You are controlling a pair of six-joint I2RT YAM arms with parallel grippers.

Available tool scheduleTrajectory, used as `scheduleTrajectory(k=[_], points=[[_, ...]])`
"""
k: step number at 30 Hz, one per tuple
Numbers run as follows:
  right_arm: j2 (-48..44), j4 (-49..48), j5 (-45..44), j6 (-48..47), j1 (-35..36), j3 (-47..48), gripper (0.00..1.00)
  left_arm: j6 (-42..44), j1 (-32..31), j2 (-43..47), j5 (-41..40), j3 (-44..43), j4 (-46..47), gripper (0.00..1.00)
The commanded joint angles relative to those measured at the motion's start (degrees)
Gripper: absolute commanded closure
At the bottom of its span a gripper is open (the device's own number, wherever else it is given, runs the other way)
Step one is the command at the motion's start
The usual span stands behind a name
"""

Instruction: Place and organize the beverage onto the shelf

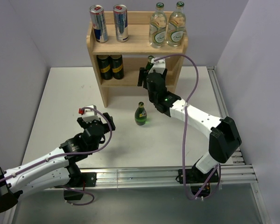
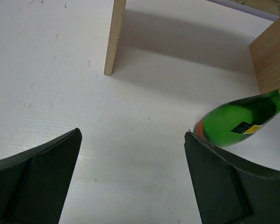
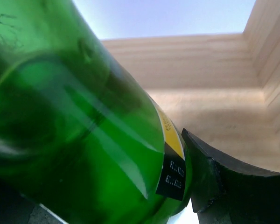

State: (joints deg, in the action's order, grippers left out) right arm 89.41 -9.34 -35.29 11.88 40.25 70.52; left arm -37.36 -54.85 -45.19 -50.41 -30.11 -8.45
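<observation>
The shelf's board beside the dark black-and-gold cans is free, so my right gripper will next move the green bottle outward into the lower level of the shelf, toward those cans.
The wooden shelf (image 1: pixel 135 45) stands at the back. Two silver-and-blue cans (image 1: pixel 99 23) and two clear glass bottles (image 1: pixel 157 25) stand on its top tier. My right gripper (image 1: pixel 148 74) is shut on a green bottle (image 1: pixel 150 59) at the right part of the lower tier. In the right wrist view the bottle (image 3: pixel 84 130) fills the frame, tilted, between my jaws (image 3: pixel 130 186), in front of the shelf's wood. A second green bottle (image 1: pixel 140 114) stands on the table. It shows to the right of my open, empty left gripper (image 2: pixel 132 140) in the left wrist view (image 2: pixel 242 119).
Two dark black-and-gold cans (image 1: pixel 110 66) stand at the left of the lower tier. The shelf's left side panel (image 2: pixel 114 37) and right panel (image 2: pixel 270 56) stand ahead of my left gripper (image 1: pixel 101 120). A metal rail (image 1: pixel 224 102) runs along the table's right edge.
</observation>
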Motion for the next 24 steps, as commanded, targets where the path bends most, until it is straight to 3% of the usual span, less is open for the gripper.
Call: scheduleTrajectory(k=[1,17,24], points=[[-0.55,-8.94,0.22,-0.8,-1.05,6.29,1.0,-0.87,-0.17,-0.34,-0.39,0.31,0.27,0.01],[8.41,-9.73,0.84,-0.1,-3.07,12.8,1.0,-0.69,-0.17,-1.66,-0.65,-0.04,0.45,0.01],[7.72,-10.69,0.48,2.09,-3.33,10.08,1.0,-0.78,-0.17,-1.92,-0.83,-0.04,0.36,0.01]])
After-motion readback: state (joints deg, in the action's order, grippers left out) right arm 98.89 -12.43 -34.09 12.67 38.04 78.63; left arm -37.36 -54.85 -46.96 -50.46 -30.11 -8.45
